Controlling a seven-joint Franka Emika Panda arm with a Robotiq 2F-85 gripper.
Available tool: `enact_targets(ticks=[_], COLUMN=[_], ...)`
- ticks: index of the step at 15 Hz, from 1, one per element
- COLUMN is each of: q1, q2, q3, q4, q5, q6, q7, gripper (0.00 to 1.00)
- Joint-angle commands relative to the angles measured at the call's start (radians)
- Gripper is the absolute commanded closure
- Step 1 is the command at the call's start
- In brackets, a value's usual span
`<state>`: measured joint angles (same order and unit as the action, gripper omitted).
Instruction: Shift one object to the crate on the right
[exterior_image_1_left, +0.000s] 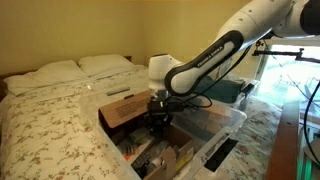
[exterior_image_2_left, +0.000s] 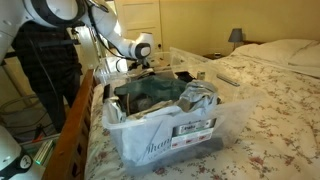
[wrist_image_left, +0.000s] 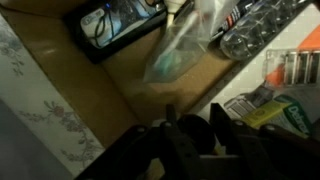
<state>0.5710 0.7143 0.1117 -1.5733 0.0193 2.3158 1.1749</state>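
My gripper should next move up, and a little back toward my base, to lift the brush out of the cardboard box, because the box's cardboard sides rise around my gripper's fingers.
My gripper hangs low in a brown cardboard box inside a clear plastic crate on the bed. In the wrist view the two dark fingers sit close together on a dark round object; what it is I cannot tell. In an exterior view the gripper is behind a clear crate full of clothes and bags.
Under the wrist are a cardboard flap, a clear plastic bag, a battery pack and a black-framed item. The other clear crate, full of clothes, stands behind in exterior view 1. The floral quilt and pillows lie beyond. A wooden bed rail runs alongside.
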Motion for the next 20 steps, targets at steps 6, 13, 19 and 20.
enact_targets(ticks=[6, 13, 19, 20], q1=[-0.014, -0.104, -0.165, -0.165], q2=[-0.435, -0.676, -0.723, -0.703], q3=[0.005, 0.091, 0.164, 0.179], q4=[-0.429, -0.584, -0.551, -0.547], q5=[-0.018, 0.027, -0.013, -0.016], q6=[0.037, 0.071, 0.043, 0.065], q7=[0.234, 0.293, 0.276, 0.258], gripper=[0.86, 0.86, 0.34, 0.28])
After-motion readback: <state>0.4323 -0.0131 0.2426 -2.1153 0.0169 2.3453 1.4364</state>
